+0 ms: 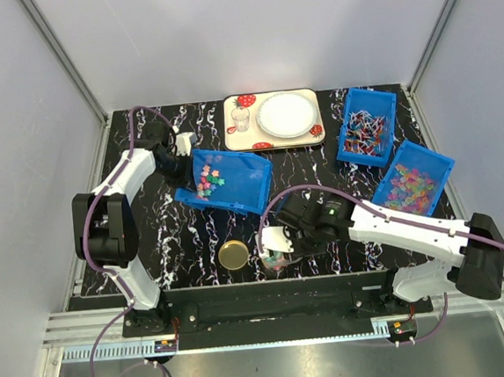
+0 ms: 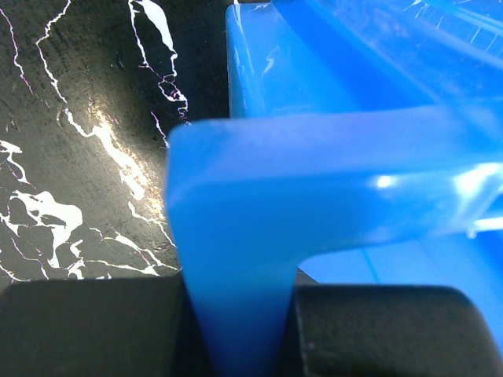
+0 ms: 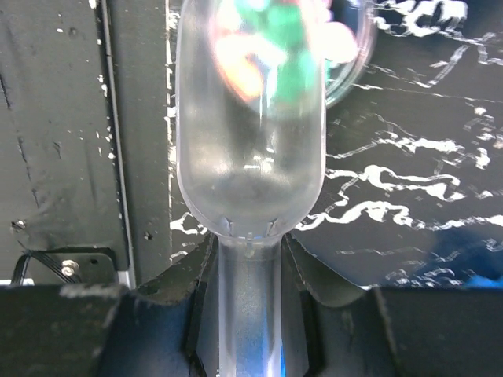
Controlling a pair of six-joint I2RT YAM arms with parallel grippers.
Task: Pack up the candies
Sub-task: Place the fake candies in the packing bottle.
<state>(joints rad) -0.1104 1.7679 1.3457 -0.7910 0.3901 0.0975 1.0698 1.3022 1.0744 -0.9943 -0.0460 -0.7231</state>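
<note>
Bare tabletop near the tray lies outward of my right gripper and below. My right gripper will carry the scoop outward and down next and release it there.
The candies, small and brightly mixed in colour, lie in a blue bin, near its left end. My left gripper is shut on the bin's corner rim, which runs down between the jaws of my left gripper. My right gripper is shut on the handle of a clear scoop. The scoop's far end is over a clear jar near the front edge. Blurred candies show there.
A gold lid lies left of the jar. A blue bin of stick sweets and one of pastel sweets stand at the right. A tray with a white plate and a small glass is at the back.
</note>
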